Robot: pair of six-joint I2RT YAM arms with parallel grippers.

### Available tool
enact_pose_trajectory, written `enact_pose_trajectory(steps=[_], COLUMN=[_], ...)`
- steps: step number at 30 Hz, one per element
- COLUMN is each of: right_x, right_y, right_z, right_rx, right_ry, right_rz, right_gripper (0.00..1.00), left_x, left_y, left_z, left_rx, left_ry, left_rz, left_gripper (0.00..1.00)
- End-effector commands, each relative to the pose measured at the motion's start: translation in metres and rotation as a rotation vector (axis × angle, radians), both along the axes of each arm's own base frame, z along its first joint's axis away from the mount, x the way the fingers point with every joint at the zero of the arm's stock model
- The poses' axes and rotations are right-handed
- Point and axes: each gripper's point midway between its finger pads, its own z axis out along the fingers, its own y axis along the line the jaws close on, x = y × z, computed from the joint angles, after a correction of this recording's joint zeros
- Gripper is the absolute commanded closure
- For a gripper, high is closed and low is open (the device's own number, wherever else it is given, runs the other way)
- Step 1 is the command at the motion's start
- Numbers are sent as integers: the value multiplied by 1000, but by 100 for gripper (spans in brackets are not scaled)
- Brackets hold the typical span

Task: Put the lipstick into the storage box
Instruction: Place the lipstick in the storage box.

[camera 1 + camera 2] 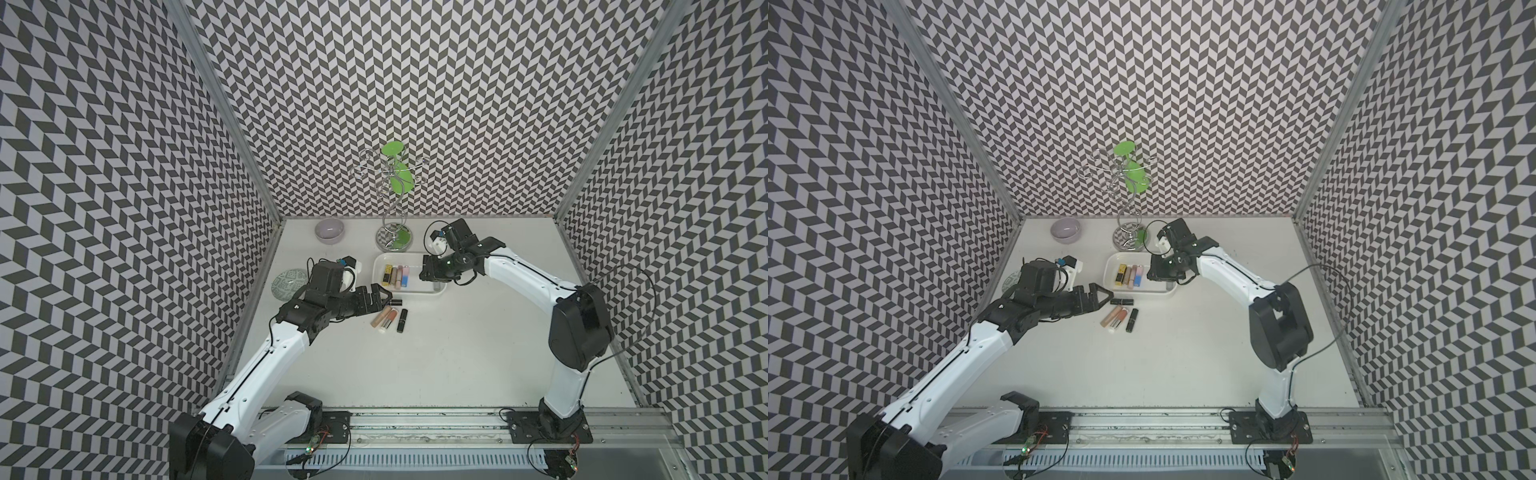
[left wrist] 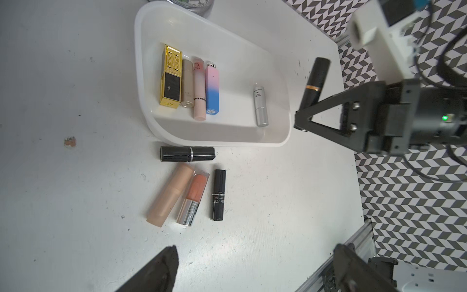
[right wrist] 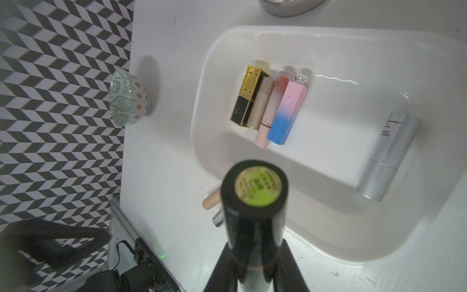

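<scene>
The box's bare bottom beside the pink-and-blue lipstick lies below the robot's right gripper, so the gripper should next go down toward that lipstick and let go of the black lipstick [image 2: 316, 81] there.
The white storage box [image 1: 420, 291] [image 1: 1109, 270] [image 2: 138, 63] [image 3: 328, 121] sits mid-table and holds several lipsticks, among them a gold one [image 2: 171, 75] and a silver one [image 2: 260, 106]. My right gripper [image 1: 424, 269] [image 1: 1152, 270] [image 3: 255, 255] hangs over the box's right side, shut on a black lipstick [image 2: 316, 81] [image 3: 254, 202] with a gold ring. Several loose lipsticks lie just in front of the box: a black one crosswise [image 2: 187, 154], a beige one [image 2: 171, 194], an orange one [image 2: 194, 197], another black one [image 1: 402, 320]. My left gripper [image 1: 384, 301] [image 1: 1106, 302] [image 2: 256, 250] is open and empty beside them.
A lilac bowl [image 1: 329, 230] stands at the back left. A green-patterned dish [image 1: 286, 282] [image 3: 127, 98] is by the left wall, partly under my left arm. A wire stand [image 1: 392, 239] rises just behind the box. Metal rails run along the table's front and left edges.
</scene>
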Motion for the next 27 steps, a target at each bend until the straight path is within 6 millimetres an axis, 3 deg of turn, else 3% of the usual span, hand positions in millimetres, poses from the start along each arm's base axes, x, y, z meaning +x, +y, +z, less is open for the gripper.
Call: enact_pose_trajectory(steps=[1, 14, 27], right_x=[14, 36, 50], right_y=[4, 20, 28], right_z=[-3, -61, -90], right_rx=[-16, -54, -68], right_ry=[-24, 61, 89], right_rz=[13, 24, 23], right_gripper=[80, 80, 80], left_x=[-7, -15, -13], left_y=[5, 15, 15], left_z=[3, -7, -11], left_rx=[26, 78, 81], left_ry=[-19, -1, 7], left_rz=[-12, -2, -1], left_gripper=[1, 1, 1])
